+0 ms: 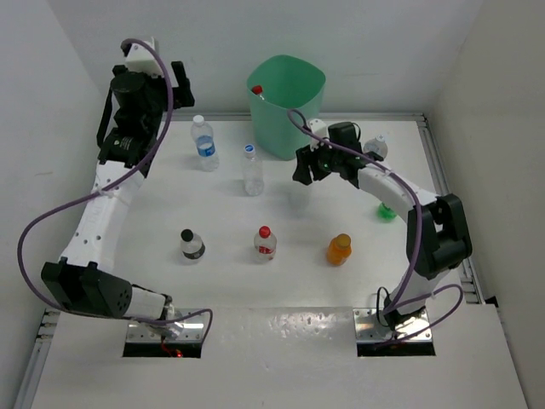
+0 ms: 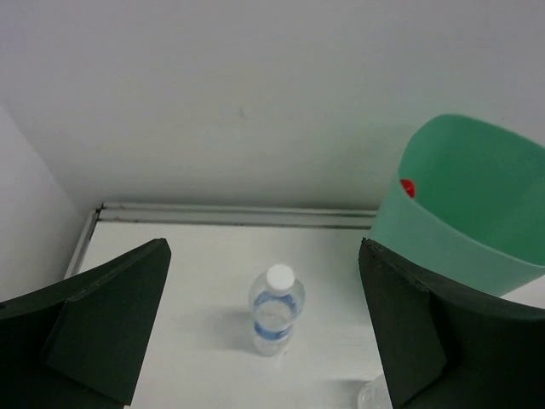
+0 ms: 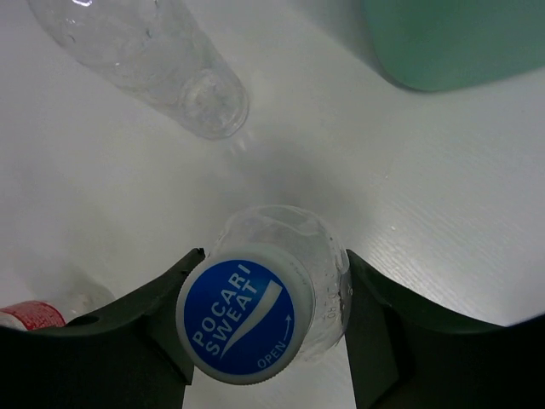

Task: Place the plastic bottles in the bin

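My right gripper needs to lift first and then carry the clear bottle away from my base, to get it over the bin's opening (image 1: 289, 83).
In the right wrist view a clear bottle with a blue Pocari Sweat cap (image 3: 247, 319) stands upright between the fingers of my right gripper (image 3: 272, 256), and both fingers press against it. From above, the right gripper (image 1: 311, 166) hangs over this faint clear bottle (image 1: 300, 198), just in front of the mint-green bin (image 1: 289, 106). A red-capped bottle (image 1: 257, 89) lies inside the bin. My left gripper (image 1: 180, 81) is open and raised at the back left. Below it stands a white-capped bottle with a blue label (image 2: 276, 311).
More bottles stand on the white table: blue-labelled (image 1: 203, 143), clear (image 1: 252, 170), black-capped (image 1: 192, 245), red-capped (image 1: 265, 244), orange (image 1: 339, 250), green (image 1: 386, 210), and one behind the right arm (image 1: 377, 146). White walls close in the back and sides.
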You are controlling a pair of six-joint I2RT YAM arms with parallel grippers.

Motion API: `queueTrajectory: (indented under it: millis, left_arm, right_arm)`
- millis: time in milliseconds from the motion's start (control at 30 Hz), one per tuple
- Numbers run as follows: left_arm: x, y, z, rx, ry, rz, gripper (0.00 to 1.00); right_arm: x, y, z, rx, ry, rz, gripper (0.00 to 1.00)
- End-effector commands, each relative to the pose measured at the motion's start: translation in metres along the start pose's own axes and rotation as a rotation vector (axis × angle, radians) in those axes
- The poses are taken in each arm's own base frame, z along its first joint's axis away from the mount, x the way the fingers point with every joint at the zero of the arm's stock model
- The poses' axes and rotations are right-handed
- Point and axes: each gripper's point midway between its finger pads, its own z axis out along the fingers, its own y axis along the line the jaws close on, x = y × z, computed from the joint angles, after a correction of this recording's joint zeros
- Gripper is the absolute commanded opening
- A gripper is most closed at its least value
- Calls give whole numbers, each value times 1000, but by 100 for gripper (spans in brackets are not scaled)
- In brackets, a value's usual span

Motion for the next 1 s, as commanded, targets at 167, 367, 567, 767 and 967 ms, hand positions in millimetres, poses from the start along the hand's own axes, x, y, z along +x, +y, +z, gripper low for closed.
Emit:
queueTrajectory:
  millis: [167,367,567,767,967]
  left_arm:
    - [35,55,-31,-3,67,-110,100]
    - [99,47,-34,106,212,-122,99]
    - [149,43,-45,109,250,-101,99]
    - [164,51,-35,50,243,-152,100]
    - [180,40,-10,112,275,-149,100]
  right_arm:
    - [-124,24,-94,32,-303,-76,12]
    - [-209,23,-153,98,-569,-62,6]
    - [-294,1,-196,222,-844,-73,1]
    - [-323,-50,-145,289,-876,-60,1]
    - [-316,-90,-79,271,-804,-17,0]
